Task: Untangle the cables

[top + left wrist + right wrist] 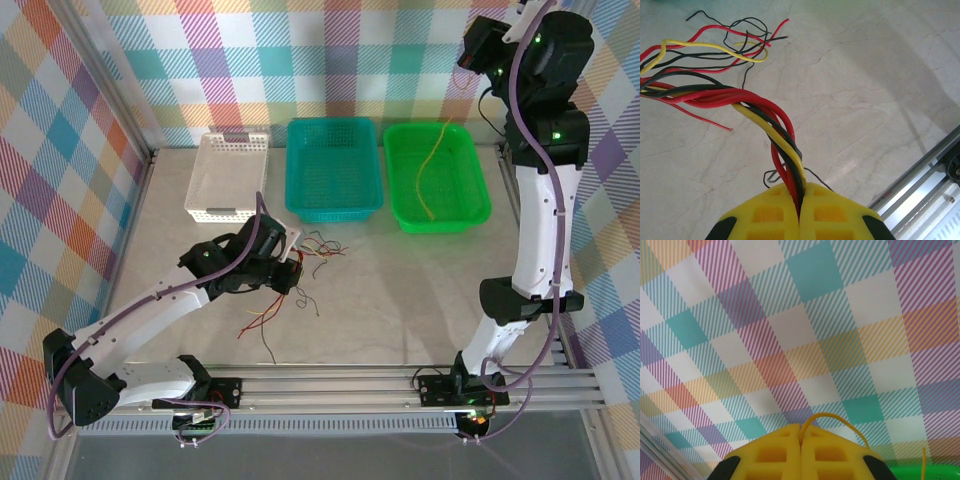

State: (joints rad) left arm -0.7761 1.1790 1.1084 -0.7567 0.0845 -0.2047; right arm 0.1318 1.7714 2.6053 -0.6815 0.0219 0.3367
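Note:
The basket is below my right gripper, so my right gripper should next tilt its fingers down, lower over the open green basket (478,190) (932,472) and let go of the yellow cable.
My left gripper (293,270) (801,192) is shut low over the table's middle left on a twisted bundle of thin red, black and yellow cables (775,125). Their loose ends fan out over the marble top (318,246), with more strands trailing towards the near edge (265,322). My right gripper (472,58) (801,429) is raised high at the back right, shut on a single yellow cable (832,416). That yellow cable (430,170) hangs down into the green basket (478,190).
A white basket (215,213), a teal basket (333,212) and the green one stand in a row at the back. A plaid wall rises behind them. An aluminium rail (925,170) runs along the near edge.

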